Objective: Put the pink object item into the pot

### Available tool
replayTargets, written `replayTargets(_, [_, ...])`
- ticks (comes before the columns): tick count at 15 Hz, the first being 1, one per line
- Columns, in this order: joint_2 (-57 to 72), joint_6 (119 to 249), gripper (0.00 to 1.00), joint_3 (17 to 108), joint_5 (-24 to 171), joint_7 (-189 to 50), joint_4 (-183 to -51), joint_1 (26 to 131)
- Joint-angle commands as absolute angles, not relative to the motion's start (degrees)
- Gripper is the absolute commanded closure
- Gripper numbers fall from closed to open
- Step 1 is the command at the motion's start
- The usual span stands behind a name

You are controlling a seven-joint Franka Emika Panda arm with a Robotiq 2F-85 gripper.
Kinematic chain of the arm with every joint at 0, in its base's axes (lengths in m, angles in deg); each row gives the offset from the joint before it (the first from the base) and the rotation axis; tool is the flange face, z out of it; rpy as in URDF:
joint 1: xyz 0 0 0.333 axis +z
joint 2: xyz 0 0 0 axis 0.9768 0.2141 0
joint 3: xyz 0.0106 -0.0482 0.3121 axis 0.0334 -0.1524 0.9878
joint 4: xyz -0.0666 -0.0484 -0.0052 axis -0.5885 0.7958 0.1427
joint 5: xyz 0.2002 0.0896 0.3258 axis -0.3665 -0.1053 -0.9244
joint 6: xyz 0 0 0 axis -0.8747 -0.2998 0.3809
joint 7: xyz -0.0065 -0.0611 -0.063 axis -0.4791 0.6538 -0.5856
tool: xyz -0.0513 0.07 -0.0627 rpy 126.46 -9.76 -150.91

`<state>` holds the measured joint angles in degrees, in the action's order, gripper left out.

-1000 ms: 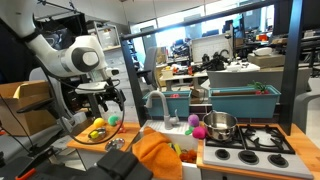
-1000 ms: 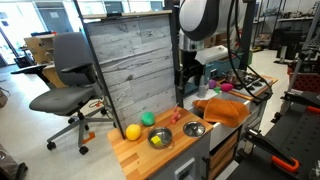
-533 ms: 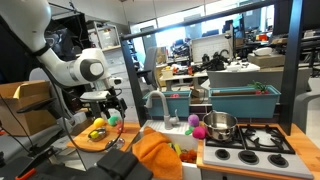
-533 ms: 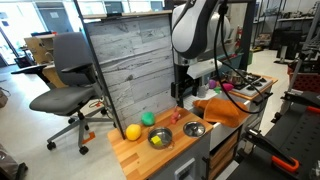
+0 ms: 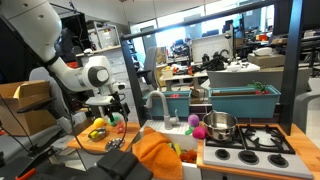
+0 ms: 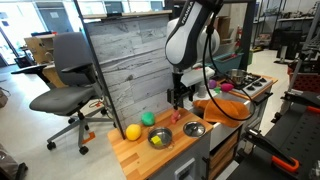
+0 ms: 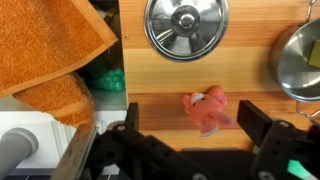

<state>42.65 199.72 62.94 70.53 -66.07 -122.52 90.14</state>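
Next, my gripper moves down to the toy [image 6: 177,116], since its fingers are already on either side of the pink toy but still above it.
The pink object [image 7: 207,108] is a small soft pink toy lying on the wooden counter. In the wrist view my gripper [image 7: 195,122] is open, with one finger on each side of the toy and not touching it. In both exterior views the gripper [image 6: 178,97] [image 5: 116,108] hangs low over the counter, just above the toy [image 6: 177,116]. The shiny steel pot [image 5: 220,126] stands on the stove, far from the gripper, with a magenta ball [image 5: 198,131] next to it.
A round steel pot lid [image 7: 186,22] and a steel bowl [image 7: 300,55] lie close beyond the toy. An orange towel [image 7: 45,55] hangs over the sink edge. A yellow ball [image 6: 132,131], a green ball [image 6: 148,119] and a bowl with a yellow-green block [image 6: 160,138] sit on the counter.
The arm has swung over and come down toward the wooden counter. The open gripper now sits lower, above the pink toy. The toy has not moved.
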Motion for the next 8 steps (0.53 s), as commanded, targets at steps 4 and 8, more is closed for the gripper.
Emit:
replayTargets(4, [48.61, 196.64, 0.00, 62.73, 71.99, -63.05, -115.27, 91.28])
replayTargets(8, [51.13, 196.80, 0.03, 62.67, 72.08, -62.82, -112.94, 92.03])
